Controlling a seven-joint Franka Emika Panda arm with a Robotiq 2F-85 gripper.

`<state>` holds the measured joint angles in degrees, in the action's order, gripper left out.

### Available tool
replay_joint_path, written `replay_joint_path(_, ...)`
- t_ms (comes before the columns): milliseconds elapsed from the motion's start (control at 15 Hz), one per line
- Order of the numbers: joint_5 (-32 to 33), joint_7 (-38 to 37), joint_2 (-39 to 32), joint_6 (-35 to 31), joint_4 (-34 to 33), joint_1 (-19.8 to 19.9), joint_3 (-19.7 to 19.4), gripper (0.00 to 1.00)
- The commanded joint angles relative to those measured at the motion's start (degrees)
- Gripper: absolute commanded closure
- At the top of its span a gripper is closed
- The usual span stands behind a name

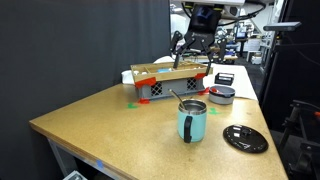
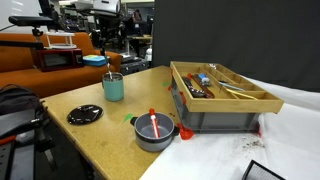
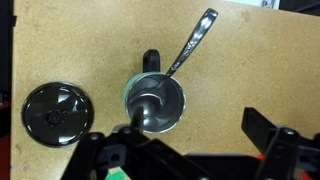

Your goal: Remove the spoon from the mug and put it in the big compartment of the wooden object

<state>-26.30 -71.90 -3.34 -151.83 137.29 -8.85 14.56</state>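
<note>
My gripper moves over the mug and down around the spoon's handle end (image 1: 173, 93) (image 3: 208, 16) next, as it sticks out free below my gripper, past the mug's rim.
The pale teal mug (image 1: 192, 122) stands on the wooden table, with the thin metal spoon (image 1: 181, 98) leaning out of it. In the wrist view I look straight down into the mug (image 3: 157, 103). The spoon's bowl is inside it and the handle (image 3: 190, 45) sticks out over the rim. The wooden box (image 1: 168, 82) with orange-red corners stands behind the mug; in an exterior view (image 2: 220, 95) its compartments hold several utensils. My gripper (image 1: 195, 45) hangs high above the table over the mug. Its fingers (image 3: 185, 150) are open and empty.
A flat black round disc (image 1: 245, 138) lies beside the mug and also shows in the wrist view (image 3: 57, 113). A small grey bowl (image 2: 155, 130) with a red item in it sits near the box. The table edge (image 1: 60, 135) is near.
</note>
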Motion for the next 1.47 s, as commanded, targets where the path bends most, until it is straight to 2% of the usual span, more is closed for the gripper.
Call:
replay_joint_path(0,-2.09,-2.25,-2.56,-5.91,0.71,-1.8,-0.83,0.0)
replay_joint_path(733,-5.62,-9.88,-7.87,-10.02,1.0,-4.63,0.4,0.0)
replay_joint_path(1067,-8.09,-10.21,-9.98,-11.38,0.45,-5.6,0.77,0.0)
replay_joint_path(1400,-9.33,-10.24,-13.23,-16.19,-1.69,-6.58,1.45,0.0)
